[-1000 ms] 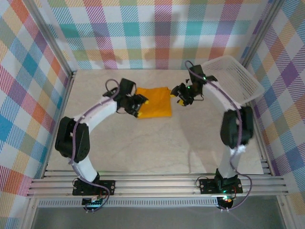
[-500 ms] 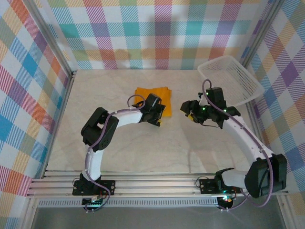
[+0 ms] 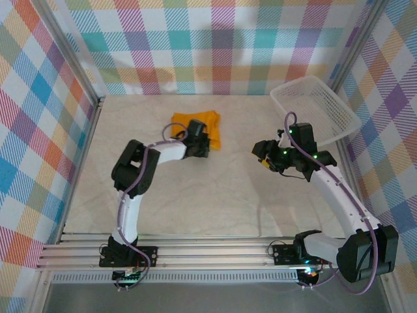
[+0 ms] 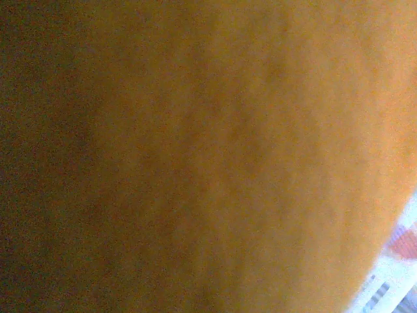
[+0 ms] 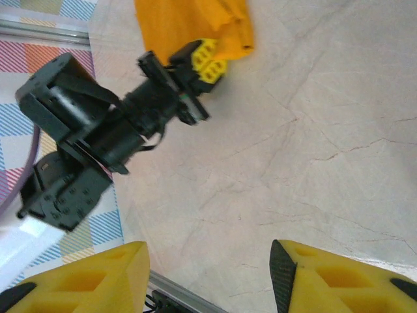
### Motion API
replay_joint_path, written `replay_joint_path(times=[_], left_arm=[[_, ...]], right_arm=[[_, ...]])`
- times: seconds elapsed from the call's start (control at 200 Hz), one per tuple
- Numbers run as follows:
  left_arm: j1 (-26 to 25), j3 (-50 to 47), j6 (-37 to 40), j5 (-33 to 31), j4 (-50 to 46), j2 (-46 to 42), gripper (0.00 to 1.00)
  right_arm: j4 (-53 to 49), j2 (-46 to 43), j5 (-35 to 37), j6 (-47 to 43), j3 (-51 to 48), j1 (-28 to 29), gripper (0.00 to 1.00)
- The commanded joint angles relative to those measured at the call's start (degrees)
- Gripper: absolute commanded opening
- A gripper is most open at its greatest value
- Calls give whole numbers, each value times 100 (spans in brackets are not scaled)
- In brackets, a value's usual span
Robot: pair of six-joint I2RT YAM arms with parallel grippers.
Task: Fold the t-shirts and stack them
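I will move my left gripper sideways and outward with the t-shirt to the table's bare back corner opposite the mesh basket, and let go of the t-shirt's fold there.
The mustard-orange t-shirt point(image 3: 193, 121) lies bunched in a small folded heap at the back middle of the table. My left gripper point(image 3: 199, 142) is at its near edge. In the right wrist view its yellow fingers point(image 5: 210, 60) stand close together against the hem of the t-shirt point(image 5: 186, 23). Orange t-shirt cloth point(image 4: 208, 156) covers the left wrist view, hiding that gripper's jaws. My right gripper point(image 3: 263, 155) hovers over bare table to the right of the shirt, open point(image 5: 208, 277), with nothing between its fingers.
A white mesh basket point(image 3: 326, 111) leans tilted in the back right corner, just behind my right arm. Plaid walls close in the table on three sides. An aluminium rail point(image 3: 215, 251) runs along the near edge.
The t-shirt has shifted left and toward the back wall and bunched up smaller, with my left gripper following it. My right gripper has barely moved over the last half second.
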Motion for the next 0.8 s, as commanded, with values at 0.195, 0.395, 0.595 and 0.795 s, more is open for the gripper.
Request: replay_joint_path(times=[0.195,0.395,0.595,0.795], left_arm=[[2706,755,3507,1485,-1407,46,0],[3502,2601,5607,1840,-2885,1118,0],[3701,3500,6574,1513,-3696,1596,0],[3784,3635,6805,1286,-3950,1719,0]], right_arm=[[142,107,-100,96,-115,-36,51],[877,371,-540,-31,-88,-36,51],[1104,647,-808,-131,237,-36,51],[1049,872,-877,-157,436,-38,51]])
